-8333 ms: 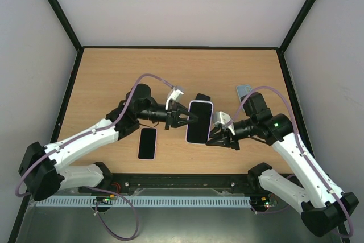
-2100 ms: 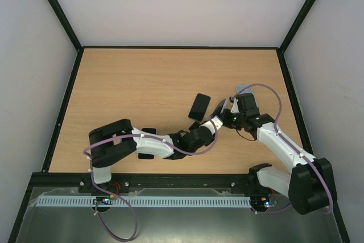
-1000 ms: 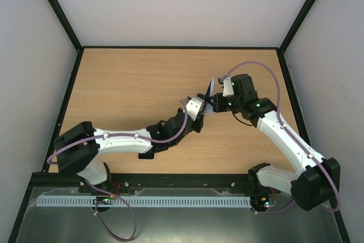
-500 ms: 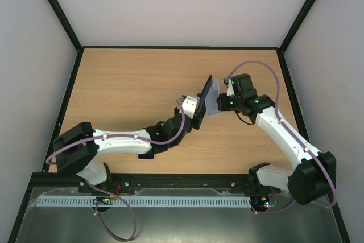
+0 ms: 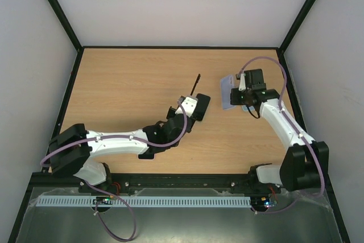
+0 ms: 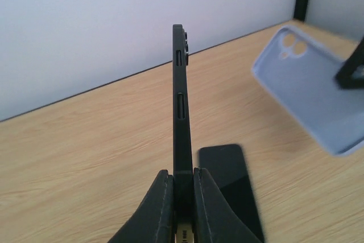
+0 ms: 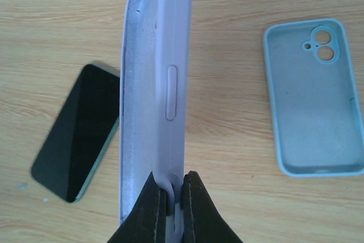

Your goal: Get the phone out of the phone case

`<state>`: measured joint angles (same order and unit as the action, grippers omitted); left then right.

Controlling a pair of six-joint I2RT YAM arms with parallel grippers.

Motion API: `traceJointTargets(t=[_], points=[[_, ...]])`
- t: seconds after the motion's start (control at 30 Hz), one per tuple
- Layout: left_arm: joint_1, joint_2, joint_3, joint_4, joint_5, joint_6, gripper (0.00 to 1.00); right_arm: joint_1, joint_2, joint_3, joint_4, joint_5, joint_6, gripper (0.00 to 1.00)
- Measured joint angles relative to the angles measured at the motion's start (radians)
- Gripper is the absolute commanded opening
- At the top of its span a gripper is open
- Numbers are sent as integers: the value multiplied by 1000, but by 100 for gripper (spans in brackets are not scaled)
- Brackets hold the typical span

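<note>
The case is already off the phone. Next, I will move my left gripper down, turning the phone flat, to the bare wood (image 5: 177,99) (image 6: 149,163) beside the other dark phone and let go.
The black phone (image 6: 181,101) stands edge-on above the table, free of the case, and my left gripper (image 6: 182,181) is shut on its lower end. From above the phone (image 5: 197,85) is a thin dark line rising from the left gripper (image 5: 191,97) at mid-table. My right gripper (image 7: 170,189) is shut on the rim of the empty lilac phone case (image 7: 156,83), also held edge-on. In the top view the case (image 5: 228,91) hangs to the right of the phone with a clear gap between them, and the right gripper (image 5: 237,95) is at its right edge.
Another dark phone (image 5: 202,106) lies flat on the wood just right of my left gripper. A light blue empty case (image 7: 314,103) lies on the table near the right gripper. A third phone (image 5: 148,153) is partly hidden under the left arm. Black frame rails border the table.
Phone and case have come apart. The right gripper carried the lilac case to the right and back. The left gripper drew back slightly with the phone, now upright and edge-on.
</note>
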<state>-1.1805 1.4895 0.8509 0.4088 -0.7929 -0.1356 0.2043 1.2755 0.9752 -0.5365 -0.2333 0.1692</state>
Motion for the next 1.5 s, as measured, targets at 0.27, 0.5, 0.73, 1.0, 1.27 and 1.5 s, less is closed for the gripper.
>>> traceJointTargets(t=[0.27,0.5,0.73,1.0,1.27,1.5], points=[[27,86,-33,-64,-90,226,2,-167,204,34,37,-136,-230,2],[32,291,-37,-32,-142,444,3,-242,258,43,66,-226,-308,2],[40,451,16,-33,-189,543,23,-242,258,42,79,-271,-332,2],[58,449,34,-88,-124,471,57,-243,272,47,74,-279,-361,2],[63,313,5,-207,-1,284,63,-246,391,156,20,-226,-412,2],[65,114,-52,-244,111,62,65,-250,489,219,26,-119,-424,2]])
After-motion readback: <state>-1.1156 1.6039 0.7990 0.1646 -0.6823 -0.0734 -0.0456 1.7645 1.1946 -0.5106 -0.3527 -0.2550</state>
